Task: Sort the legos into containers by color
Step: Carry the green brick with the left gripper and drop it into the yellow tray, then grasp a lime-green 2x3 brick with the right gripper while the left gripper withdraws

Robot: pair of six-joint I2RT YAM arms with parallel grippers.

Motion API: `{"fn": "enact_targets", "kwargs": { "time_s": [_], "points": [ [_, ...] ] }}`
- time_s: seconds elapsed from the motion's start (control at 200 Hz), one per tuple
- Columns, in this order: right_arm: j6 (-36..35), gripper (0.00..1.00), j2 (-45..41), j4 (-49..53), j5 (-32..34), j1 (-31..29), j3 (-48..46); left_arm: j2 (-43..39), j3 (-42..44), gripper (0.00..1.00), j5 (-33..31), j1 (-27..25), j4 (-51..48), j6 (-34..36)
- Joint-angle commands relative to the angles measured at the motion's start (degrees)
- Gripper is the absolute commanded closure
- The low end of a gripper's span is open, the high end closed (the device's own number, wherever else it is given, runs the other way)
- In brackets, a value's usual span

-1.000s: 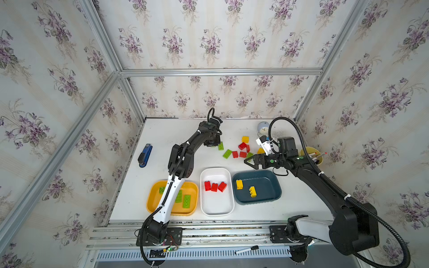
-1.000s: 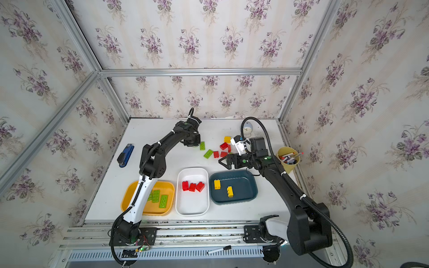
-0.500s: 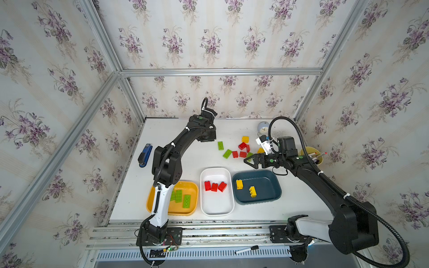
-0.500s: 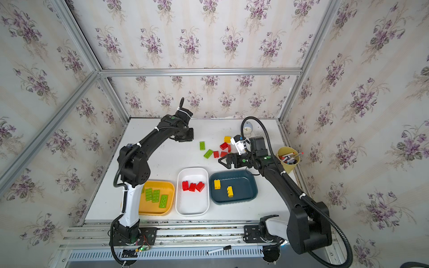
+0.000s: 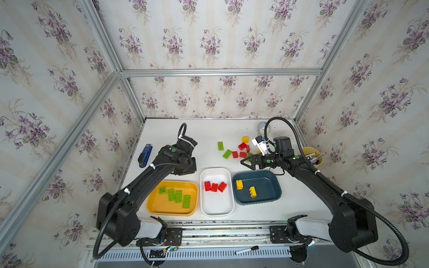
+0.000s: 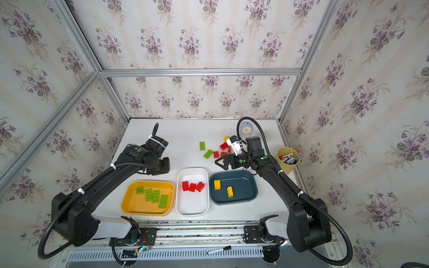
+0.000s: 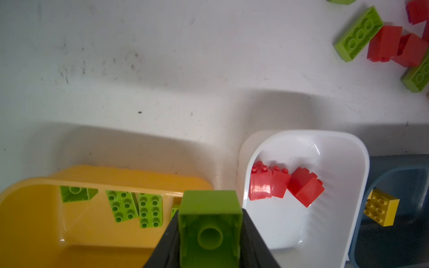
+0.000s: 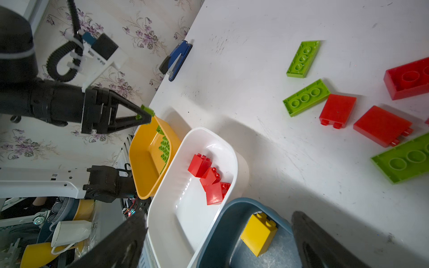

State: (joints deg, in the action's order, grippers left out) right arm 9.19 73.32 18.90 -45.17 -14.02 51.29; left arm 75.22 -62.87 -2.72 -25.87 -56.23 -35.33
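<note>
I will bring my left gripper back over the orange-yellow tray's end (image 5: 186,198) (image 7: 172,215) beside the white tray to let go of the lime green lego, since green ones lie there.
My left gripper (image 7: 210,229) is shut on a lime green lego (image 7: 209,215), held just above the far rim of the orange-yellow tray (image 5: 153,206), which holds several green legos (image 5: 178,196). The white tray (image 5: 217,204) holds three red legos (image 5: 214,186), and the teal tray (image 5: 267,192) two yellow ones (image 5: 252,192). My right gripper (image 5: 246,162) hangs open and empty over the teal tray's far left corner. Loose green (image 5: 220,145), red (image 5: 242,146) and yellow (image 5: 245,139) legos lie on the table behind it.
A blue stapler (image 5: 145,155) lies at the table's left edge. A pale-yellow cup with pens (image 5: 313,157) stands at the right edge, and a small round clock (image 6: 246,128) at the back. A marker (image 5: 246,250) rests on the front rail.
My left arm has drawn back from the far middle of the table toward the front, carrying the green lego to the orange-yellow tray. The right arm has moved slightly to the left.
</note>
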Motion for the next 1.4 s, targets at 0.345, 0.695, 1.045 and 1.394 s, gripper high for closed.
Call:
{"fn": "enact_targets", "kwargs": {
  "time_s": [0.345,0.695,1.045,1.394],
  "points": [
    [-4.6,0.00,0.2,2.4,9.0,-4.1,1.4,-7.5,19.1,0.66,5.3,-0.1,6.2,-3.6],
    [-0.7,0.00,8.3,5.3,24.6,-9.9,10.2,-11.1,16.4,0.25,5.0,1.1,6.0,-0.1],
    [7.0,0.00,26.2,4.1,36.6,-18.3,25.2,-15.4,11.4,0.01,15.3,8.3,15.3,16.9],
    [13.3,0.07,45.0,9.8,50.6,-21.4,43.4,-15.2,12.5,0.01,35.0,21.1,27.0,23.0]
  ]
}}
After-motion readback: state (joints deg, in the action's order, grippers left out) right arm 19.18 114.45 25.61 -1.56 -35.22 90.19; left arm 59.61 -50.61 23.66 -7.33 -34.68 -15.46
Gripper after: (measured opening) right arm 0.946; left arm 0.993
